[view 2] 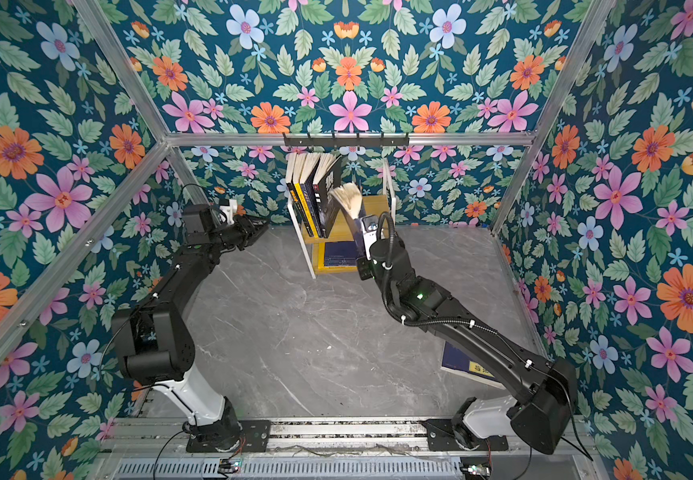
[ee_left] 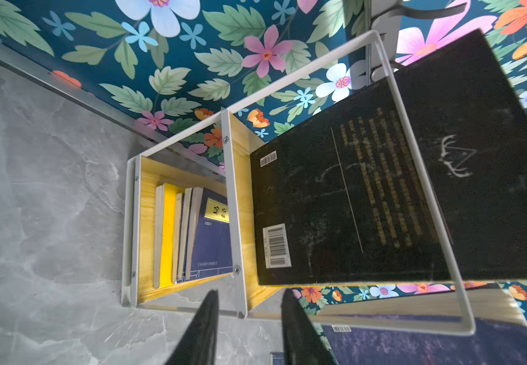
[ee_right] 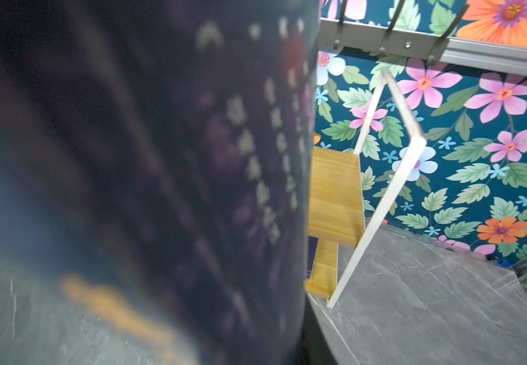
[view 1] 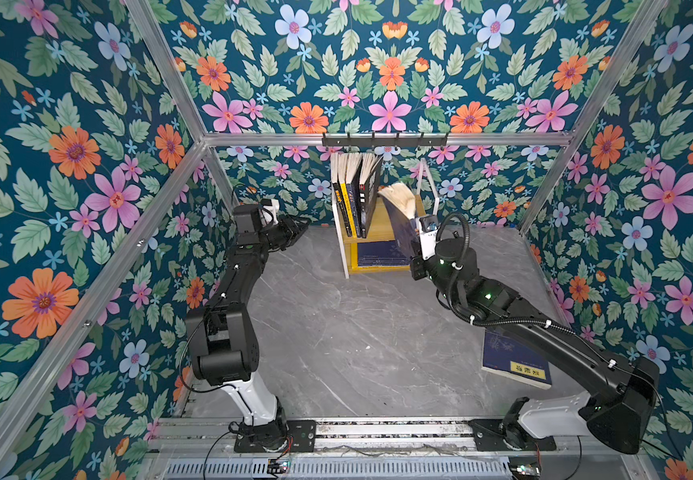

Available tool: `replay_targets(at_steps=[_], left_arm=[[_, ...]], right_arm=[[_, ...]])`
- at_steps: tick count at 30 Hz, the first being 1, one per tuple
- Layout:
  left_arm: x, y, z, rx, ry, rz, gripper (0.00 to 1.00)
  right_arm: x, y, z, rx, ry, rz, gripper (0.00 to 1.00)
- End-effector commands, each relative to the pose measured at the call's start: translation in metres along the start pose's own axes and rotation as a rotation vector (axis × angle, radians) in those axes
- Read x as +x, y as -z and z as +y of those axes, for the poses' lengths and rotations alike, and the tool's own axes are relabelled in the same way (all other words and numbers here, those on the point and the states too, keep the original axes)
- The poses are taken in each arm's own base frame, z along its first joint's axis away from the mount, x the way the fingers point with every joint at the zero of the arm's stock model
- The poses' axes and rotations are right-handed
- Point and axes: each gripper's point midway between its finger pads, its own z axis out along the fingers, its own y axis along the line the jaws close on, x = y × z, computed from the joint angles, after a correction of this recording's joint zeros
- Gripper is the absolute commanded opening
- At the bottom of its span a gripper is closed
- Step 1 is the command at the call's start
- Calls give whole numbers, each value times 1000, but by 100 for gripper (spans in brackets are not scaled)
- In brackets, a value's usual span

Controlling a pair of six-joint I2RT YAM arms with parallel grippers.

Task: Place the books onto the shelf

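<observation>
My right gripper moves outward and toward the upright books next, because a bare part of the shelf's upper board (view 1: 382, 226) shows beside them. Then it releases the navy book there.
The shelf (view 1: 340, 232) stands at the back wall, with several books (view 1: 355, 191) upright on the left of its upper board and more books (ee_left: 192, 234) on the lower board. My right gripper (view 1: 416, 249) is shut on a navy book (view 1: 401, 232), which is tilted at the shelf's right half with its pages fanned upward. That book's blurred cover (ee_right: 161, 173) fills most of the right wrist view. Another navy book with a yellow label (view 1: 515, 361) lies flat under the right arm. My left gripper (ee_left: 249, 292) hovers left of the shelf, open and holding nothing.
A black hook rail (view 1: 384, 140) runs along the frame just above the shelf. Floral walls close in on three sides. The grey marble table (view 1: 357, 332) stretches between the two arms. The shelf's right white wire end (ee_right: 379, 202) stands beside the held book.
</observation>
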Motion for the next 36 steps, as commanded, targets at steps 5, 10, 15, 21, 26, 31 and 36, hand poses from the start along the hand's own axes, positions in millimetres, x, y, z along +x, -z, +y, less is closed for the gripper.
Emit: replay_targets(at_steps=[5, 10, 15, 21, 26, 31, 36], left_arm=[[-1, -39, -13, 77, 22, 34, 0], [2, -65, -17, 105, 15, 70, 0], [3, -84, -13, 131, 46, 86, 0], [1, -102, -22, 220, 62, 99, 0], [20, -111, -33, 262, 67, 146, 0], [31, -117, -38, 286, 69, 172, 0], [36, -122, -35, 280, 81, 179, 0]], right_arm=[[-37, -31, -28, 34, -155, -80, 0], [-42, -65, -35, 48, -161, -69, 0], [-31, -105, -39, 69, -169, -41, 0], [-26, -136, -32, 70, -193, -36, 0], [-25, -158, -22, 48, -206, -38, 0], [-23, -178, -5, 13, -194, -49, 0], [-21, -191, 16, -45, -144, -45, 0]])
